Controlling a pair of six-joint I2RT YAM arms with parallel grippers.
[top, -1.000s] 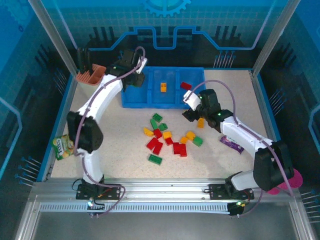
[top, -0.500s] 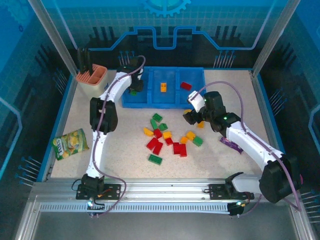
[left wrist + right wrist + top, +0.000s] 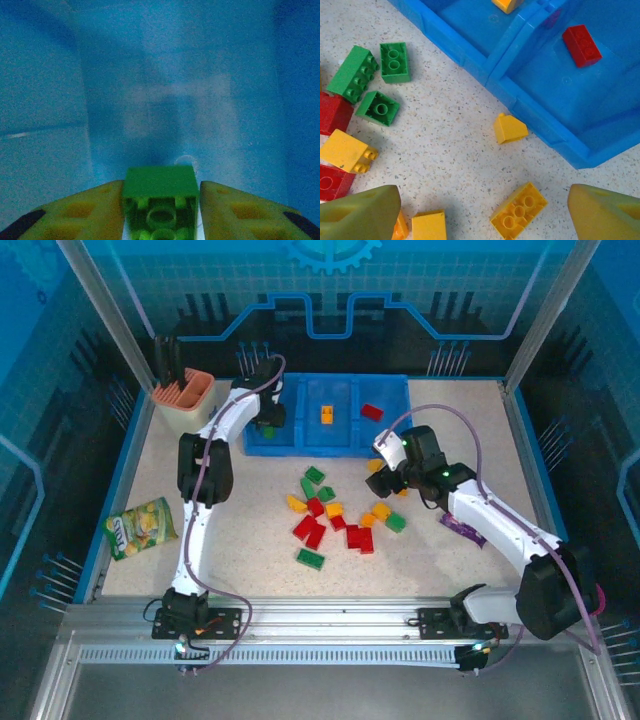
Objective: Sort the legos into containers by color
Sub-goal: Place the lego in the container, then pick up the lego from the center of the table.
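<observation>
A green lego [image 3: 396, 523] is below and back, still unsorted beside yellow ones, so my right gripper needs to move its open fingers back and down around it next.
My left gripper [image 3: 266, 418] reaches down into the left compartment of the blue tray [image 3: 330, 448] and is shut on a green lego [image 3: 161, 199], held underside up just above the compartment floor. An orange lego [image 3: 327, 414] lies in the middle compartment and a red lego [image 3: 372, 411] in the right one. My right gripper [image 3: 384, 477] hangs open over the table in front of the tray. A yellow lego [image 3: 518, 217] lies between its fingers [image 3: 360, 215]. A yellow sloped lego [image 3: 510, 128] rests beside the tray wall. Several green, red and yellow legos [image 3: 340, 518] lie loose mid-table.
A beige cup with an orange insert [image 3: 185, 395] stands left of the tray. A green-yellow snack bag [image 3: 140, 528] lies at the left and a purple wrapper [image 3: 462, 527] at the right. A pink cup [image 3: 592, 602] sits to the right of the right arm's base.
The left arm stretched out and lowered its gripper with the green lego into the left compartment. The right gripper drifted slightly nearer over the yellow legos.
</observation>
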